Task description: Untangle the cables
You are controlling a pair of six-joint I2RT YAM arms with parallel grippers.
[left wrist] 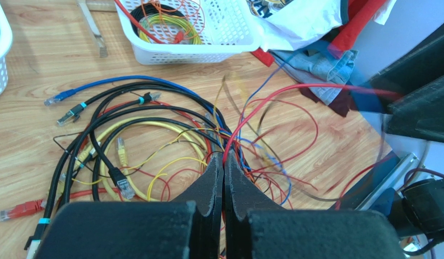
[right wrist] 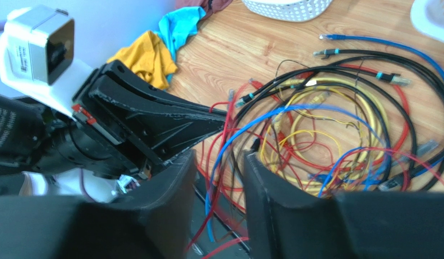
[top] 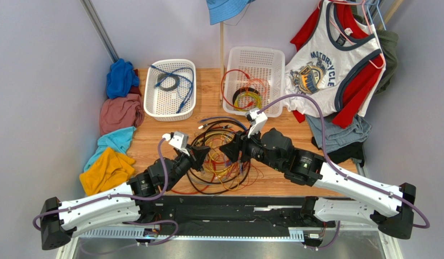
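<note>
My left gripper holds the red cable (right wrist: 226, 134). My right gripper should move away from the loose pieces of cable, then come in and outward over the heap onto that cable.
The cables (top: 219, 162) lie in a tangled heap of black, blue, red, orange and yellow loops on the wooden table, between my two grippers. My left gripper (top: 206, 152) is at the heap's left side. In the left wrist view the left gripper (left wrist: 223, 162) is shut on a thin red cable (left wrist: 273, 96) that rises from its fingertips and arcs off to the right. My right gripper (top: 233, 149) is at the heap's right side. In the right wrist view the right gripper (right wrist: 219, 162) is open, with red and blue strands (right wrist: 219, 178) running loosely between its fingers.
Two white baskets stand at the back: the left basket (top: 170, 61) holds a blue cable and a black coil, the right basket (top: 256, 49) holds a yellow-green coil and orange wire. Clothes (top: 119, 116) are piled along the left edge. A hanging shirt (top: 327, 65) and more clothes are at the right.
</note>
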